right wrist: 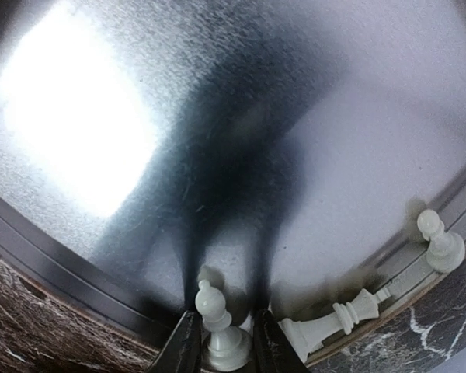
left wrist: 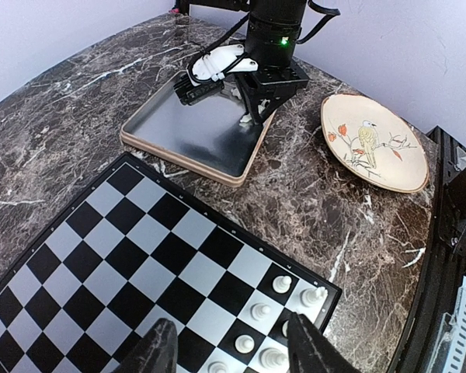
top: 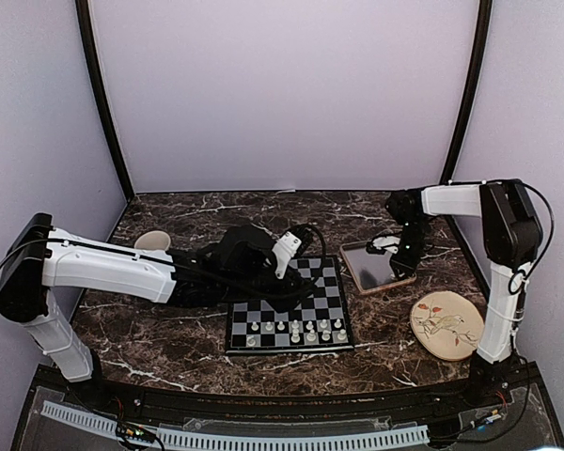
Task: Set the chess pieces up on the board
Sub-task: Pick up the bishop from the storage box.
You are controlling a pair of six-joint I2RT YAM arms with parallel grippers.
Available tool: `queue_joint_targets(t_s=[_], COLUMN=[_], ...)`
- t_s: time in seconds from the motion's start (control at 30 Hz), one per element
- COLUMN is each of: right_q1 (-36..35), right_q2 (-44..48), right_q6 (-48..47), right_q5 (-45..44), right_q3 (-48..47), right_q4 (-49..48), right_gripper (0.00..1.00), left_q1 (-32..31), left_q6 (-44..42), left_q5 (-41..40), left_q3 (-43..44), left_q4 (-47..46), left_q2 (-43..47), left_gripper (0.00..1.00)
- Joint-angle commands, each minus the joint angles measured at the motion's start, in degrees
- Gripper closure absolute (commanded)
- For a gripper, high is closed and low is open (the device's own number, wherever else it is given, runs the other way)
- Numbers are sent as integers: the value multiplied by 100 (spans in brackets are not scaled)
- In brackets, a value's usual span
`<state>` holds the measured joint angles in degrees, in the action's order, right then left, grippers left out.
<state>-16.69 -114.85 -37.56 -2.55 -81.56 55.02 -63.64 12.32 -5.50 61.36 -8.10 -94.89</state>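
My right gripper will next lift from the tray [top: 376, 268], carry the bishop over the board and lower it onto the board's middle squares to release it, because those squares are empty.
The board [top: 312, 282] lies at the table's centre, with several white chess pieces [top: 296, 329] standing in its two near rows. My left gripper [left wrist: 233, 336] hovers open above the board [left wrist: 124, 256] near the corner pieces [left wrist: 282, 284], nothing between its fingers. My right gripper [top: 392, 246] reaches down into the grey tray [top: 376, 268]. In the right wrist view its fingers [right wrist: 185, 342] press on both sides of the base of an upright white bishop [right wrist: 213, 303] at the tray's rim. Another piece [right wrist: 334, 322] lies on its side beside it, and a pawn [right wrist: 439, 241] stands further right.
A round cream plate with a bird drawing [top: 446, 324] sits right of the board, near the right arm's base. A small white and teal cup [top: 152, 241] shows behind the left arm. The tray [left wrist: 194, 132] sits just beyond the board's far right corner.
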Motion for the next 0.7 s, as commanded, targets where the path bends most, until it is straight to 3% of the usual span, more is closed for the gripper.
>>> queue_joint_targets(t_s=[0.0, 0.27, 0.67], right_q1=[46, 53, -2], right_q2=[-124, -91, 1016], right_q6=[-84, -153, 491], right_q5=[-276, -255, 2398], right_q3=[294, 320, 75], right_q4=[-87, -304, -974], right_gripper=[77, 93, 97], left_q1=[3, 4, 97], left_q6=[52, 77, 270], left_q5=[57, 100, -40], left_q3=[69, 65, -76], left_q4=[-128, -148, -244], left_q2=[-35, -40, 109], left_gripper=[50, 51, 51])
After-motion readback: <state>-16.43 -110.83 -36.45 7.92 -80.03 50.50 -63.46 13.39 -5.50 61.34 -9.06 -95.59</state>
